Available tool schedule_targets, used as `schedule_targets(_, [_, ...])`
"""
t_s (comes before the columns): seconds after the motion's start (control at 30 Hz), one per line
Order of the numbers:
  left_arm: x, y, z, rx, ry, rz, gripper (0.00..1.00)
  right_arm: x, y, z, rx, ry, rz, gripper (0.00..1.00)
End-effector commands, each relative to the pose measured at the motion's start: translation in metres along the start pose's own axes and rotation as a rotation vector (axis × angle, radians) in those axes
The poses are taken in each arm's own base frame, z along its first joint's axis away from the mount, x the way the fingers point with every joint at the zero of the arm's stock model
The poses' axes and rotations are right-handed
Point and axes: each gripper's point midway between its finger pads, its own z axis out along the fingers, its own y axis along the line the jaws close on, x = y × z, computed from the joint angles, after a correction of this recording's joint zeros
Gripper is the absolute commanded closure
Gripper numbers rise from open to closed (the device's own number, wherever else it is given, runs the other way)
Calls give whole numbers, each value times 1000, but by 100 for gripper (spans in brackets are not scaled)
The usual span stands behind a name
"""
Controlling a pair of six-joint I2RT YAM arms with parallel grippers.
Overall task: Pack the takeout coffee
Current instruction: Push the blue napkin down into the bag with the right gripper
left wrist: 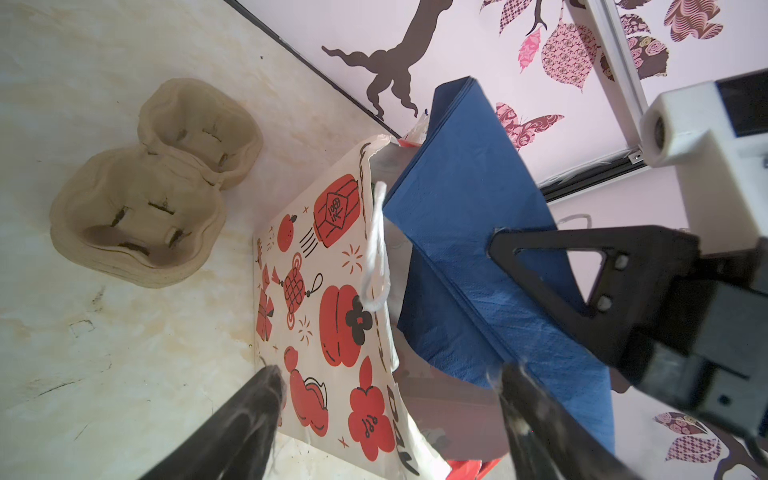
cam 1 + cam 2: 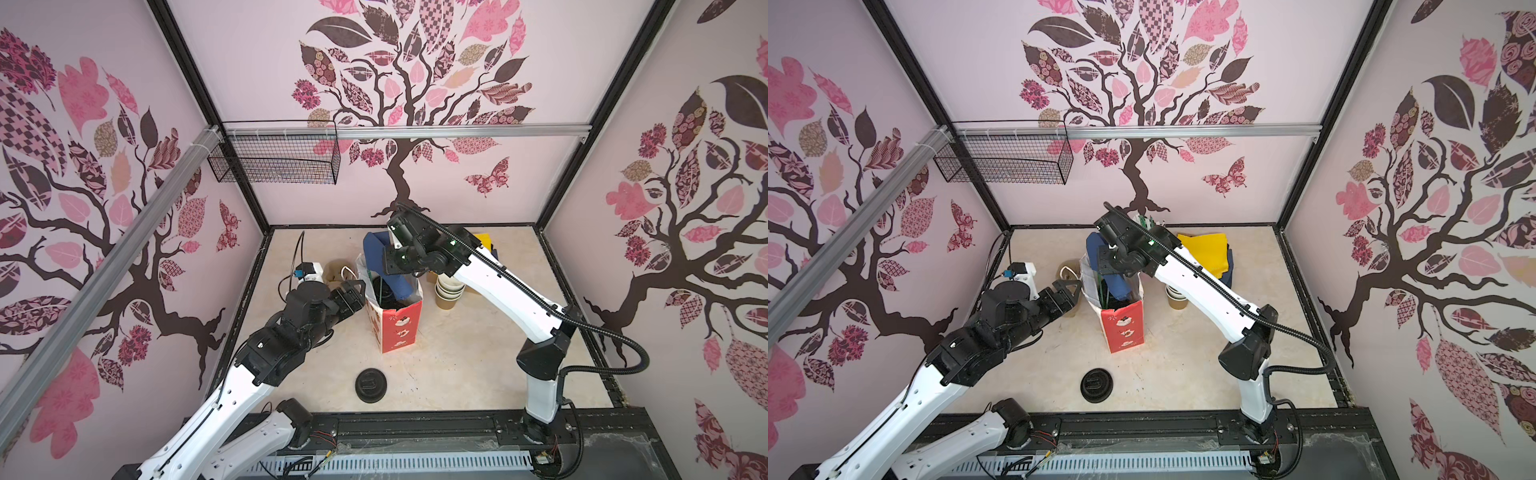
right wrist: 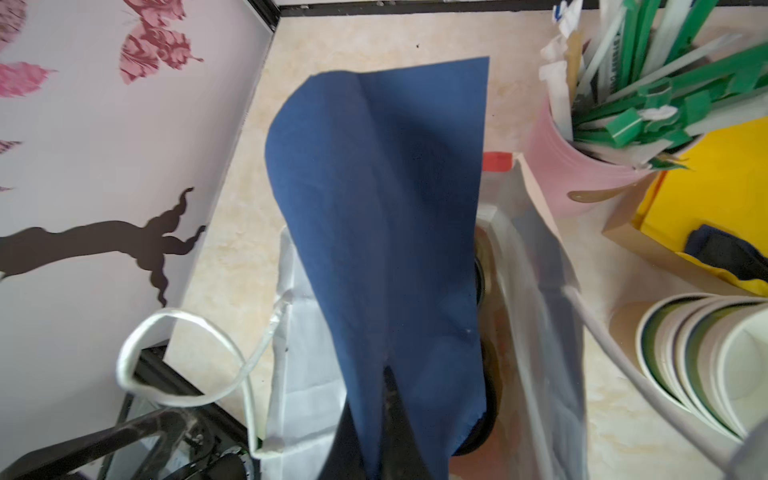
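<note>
I will next lower the blue napkin with my right gripper into the bag's opening (image 2: 388, 291) (image 3: 489, 328), which is below that gripper, and release the napkin there.
The red-and-white paper bag (image 2: 399, 328) (image 2: 1125, 328) stands open mid-table. Inside it, under a blue napkin (image 2: 376, 245) (image 3: 374, 187), parts of two black takeout coffee lids and something green show; the cup bodies are hidden. My right gripper (image 2: 392, 274) (image 3: 388, 370) hangs over the bag's mouth, shut on the napkin, whose lower end dips into the bag. My left gripper (image 2: 353, 286) (image 1: 390, 390) is open at the bag's left side. In the left wrist view its fingers (image 1: 262, 399) stand either side of the printed bag wall (image 1: 332, 291).
A beige pulp cup carrier (image 1: 137, 216) (image 2: 336, 270) lies behind the left gripper. A loose black lid (image 2: 371, 385) rests near the front. Stacked empty cups (image 2: 449, 291), a pink cup of stirrers (image 3: 582, 166) and yellow napkins (image 2: 1204, 249) crowd the right back.
</note>
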Motion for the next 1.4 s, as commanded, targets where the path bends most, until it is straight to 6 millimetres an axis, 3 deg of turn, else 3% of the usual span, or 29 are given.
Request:
schedule_targets(0.0, [3,2,6,8,2,-14,17,20,-22,22,132,78,-40,100])
schedule_targets(0.47, [4,8,12,-10,6,-36,24,49,-39,82,221,160,-45,100])
schedule_targets(0.8, [9,-2,34,46,58,-47,23,50,-57,78,316,148,-94,100])
schedule_targets(0.93, [6,-6,41,54,63,-45,24,46,-53,70,295,131,-91,100])
schedule_targets(1.17, [-2,-5,35,41,36,-41,25,58,-45,89,237,167,-68,76])
schedule_targets(1.33, [-20,-2,17,-1,-27,-6,26,39,-32,67,191,118,-70,60])
schedule_targets(1.37, [-24,-1,12,-12,-43,6,26,26,-25,53,164,76,-66,56])
